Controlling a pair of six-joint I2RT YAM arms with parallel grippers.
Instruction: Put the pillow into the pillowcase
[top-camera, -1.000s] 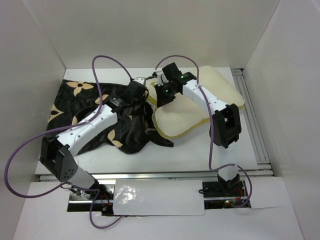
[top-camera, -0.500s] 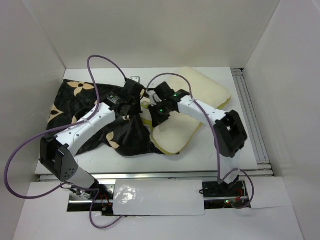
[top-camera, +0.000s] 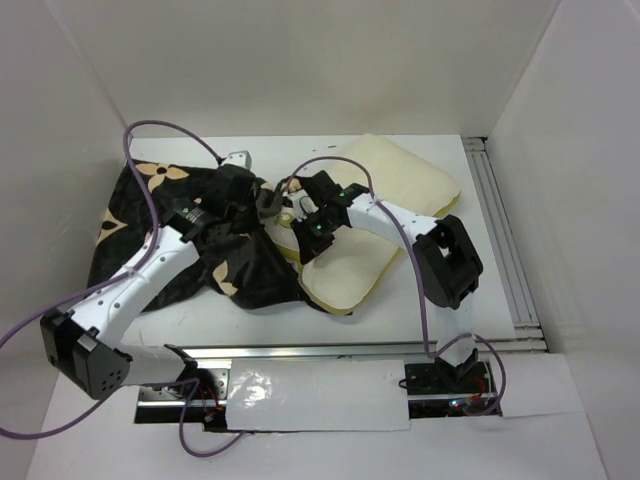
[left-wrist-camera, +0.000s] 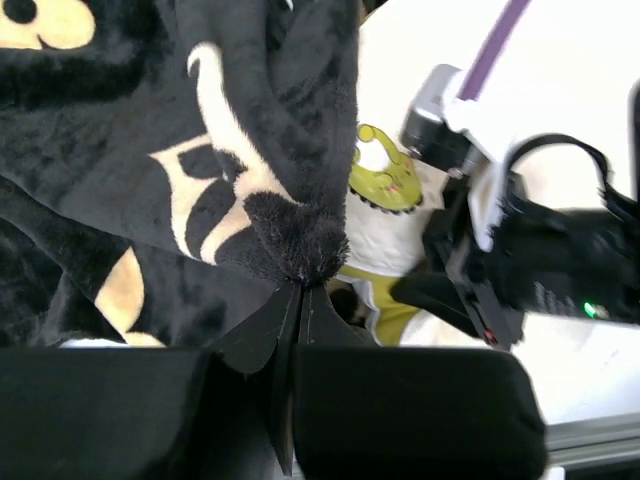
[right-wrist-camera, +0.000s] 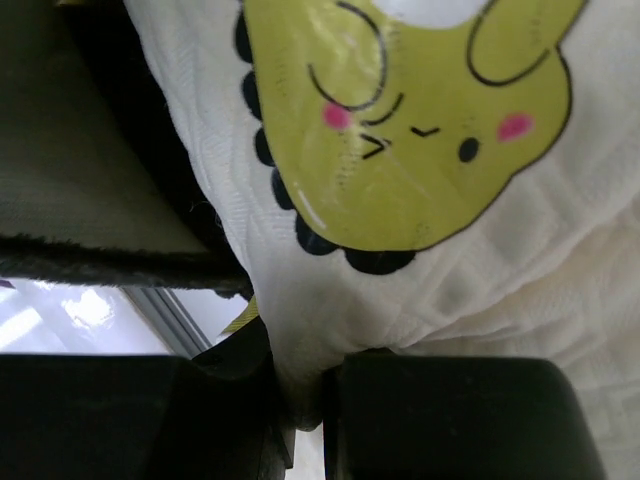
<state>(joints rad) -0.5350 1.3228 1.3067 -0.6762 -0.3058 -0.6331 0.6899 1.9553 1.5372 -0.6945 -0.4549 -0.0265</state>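
Next, my left gripper will draw the pillowcase's plush edge toward the right in the top view, over the pillow's printed end, and release it, because that end lies uncovered.
The cream pillow (top-camera: 395, 190) lies bent at the table's middle right, its left end against the pillowcase's edge. The dark flowered pillowcase (top-camera: 160, 225) is bunched on the left. My left gripper (top-camera: 262, 205) is shut on a fold of the pillowcase's plush edge (left-wrist-camera: 295, 240) and holds it up. My right gripper (top-camera: 303, 222) is shut on the pillow's white fabric (right-wrist-camera: 330, 330), next to a yellow-green cartoon print (right-wrist-camera: 410, 110). The two grippers sit close together. The print also shows in the left wrist view (left-wrist-camera: 385, 180).
White walls enclose the table on the left, back and right. A metal rail (top-camera: 500, 240) runs along the table's right side. Purple cables (top-camera: 150, 135) loop above both arms. A white sheet (top-camera: 310, 395) lies at the near edge between the arm bases.
Both grippers have moved left with their fabric. The pillow's left end has been drawn toward the pillowcase. The left arm's elbow has swung left and its cable has shifted left.
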